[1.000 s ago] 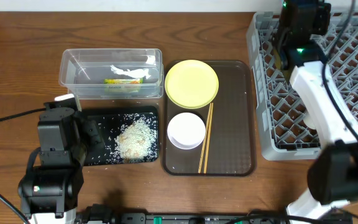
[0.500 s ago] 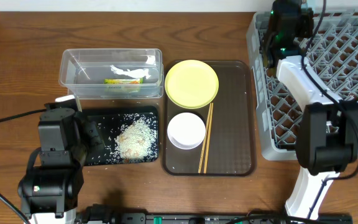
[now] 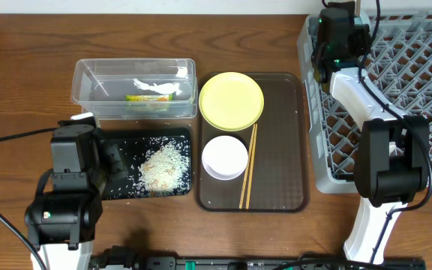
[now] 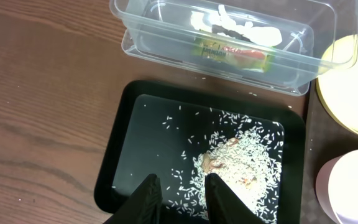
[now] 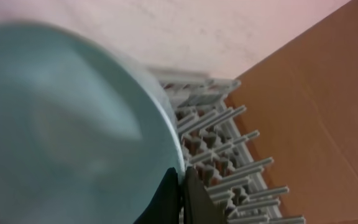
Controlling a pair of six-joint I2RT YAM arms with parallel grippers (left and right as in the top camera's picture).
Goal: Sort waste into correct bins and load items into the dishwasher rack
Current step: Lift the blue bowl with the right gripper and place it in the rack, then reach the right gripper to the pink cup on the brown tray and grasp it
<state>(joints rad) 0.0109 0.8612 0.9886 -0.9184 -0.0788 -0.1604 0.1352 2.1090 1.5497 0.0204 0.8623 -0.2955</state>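
Note:
My right gripper should next come down a little at the rack's far corner (image 5: 199, 132), and then it should open.
My right gripper (image 5: 182, 193) is shut on the rim of the light blue bowl (image 5: 61, 124), which fills the right wrist view, above the grey dishwasher rack (image 5: 229, 149). In the overhead view that gripper (image 3: 336, 34) is over the rack's (image 3: 403, 90) far left corner, and the arm hides the bowl. My left gripper (image 4: 180, 202) is open and empty just above the black tray (image 4: 135, 143), close to the rice scraps (image 4: 244, 155). The wrapper (image 4: 235, 50) lies in the clear tub (image 4: 166, 31). The yellow plate (image 3: 231, 100), white bowl (image 3: 225, 157) and chopsticks (image 3: 247, 169) lie on the brown tray (image 3: 280, 150). The cup is out of view.
The clear tub (image 3: 100, 90) and black tray (image 3: 122, 187) stand one behind the other left of the brown tray. The rack stands at the table's right edge. Cables trail from the left arm across the wood.
My right gripper has moved down and slightly left over the rack toward its far left corner. The left arm has barely moved.

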